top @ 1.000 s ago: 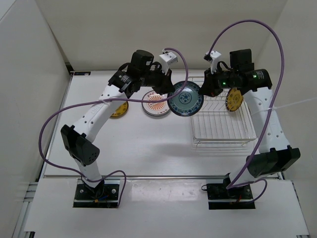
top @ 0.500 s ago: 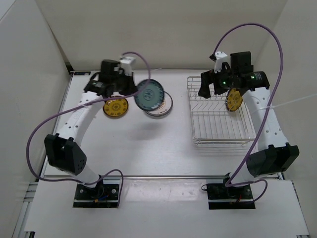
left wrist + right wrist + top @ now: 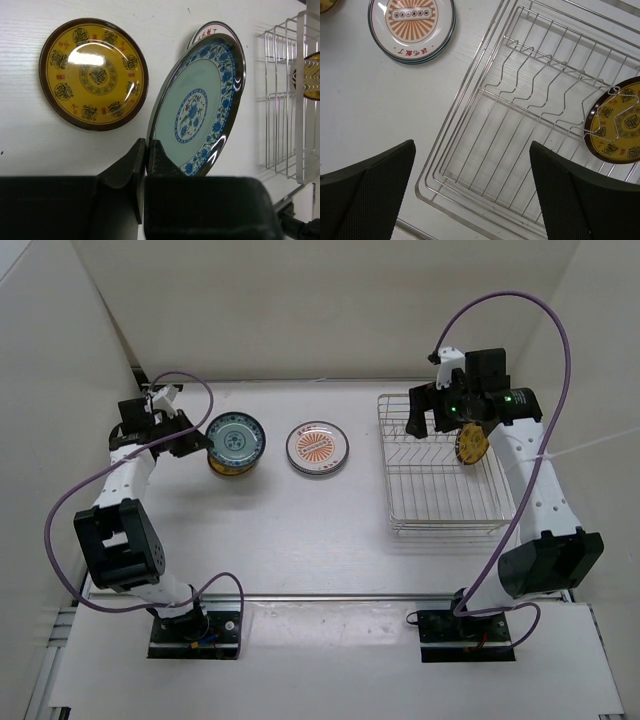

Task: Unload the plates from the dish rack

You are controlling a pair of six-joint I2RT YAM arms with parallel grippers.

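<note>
My left gripper holds the teal-blue plate (image 3: 236, 441). Next, it will tilt the plate flatter and lower it onto the flat yellow plate.
My left gripper (image 3: 146, 145) is shut on the rim of the teal-blue plate (image 3: 197, 110), which it holds face up. From above, that plate (image 3: 236, 441) hangs over a yellow plate (image 3: 229, 470) lying flat at the table's far left (image 3: 93, 74). An orange sunburst plate (image 3: 317, 448) lies flat in the middle. The dish rack (image 3: 445, 502) stands on the right, with another yellow plate (image 3: 620, 125) upright in its wires. My right gripper (image 3: 471, 146) is open and holds nothing. It hovers over the rack's far left part (image 3: 425, 420).
White walls close in the table at the back and on both sides. Purple cables loop above both arms. The rack's far left part lies right below my right fingers. The sunburst plate (image 3: 412, 22) sits left of the rack.
The right gripper opened off the teal-blue plate and drew back over the rack. The left arm swung the plate from beside the rack far to the left, over the yellow plate.
</note>
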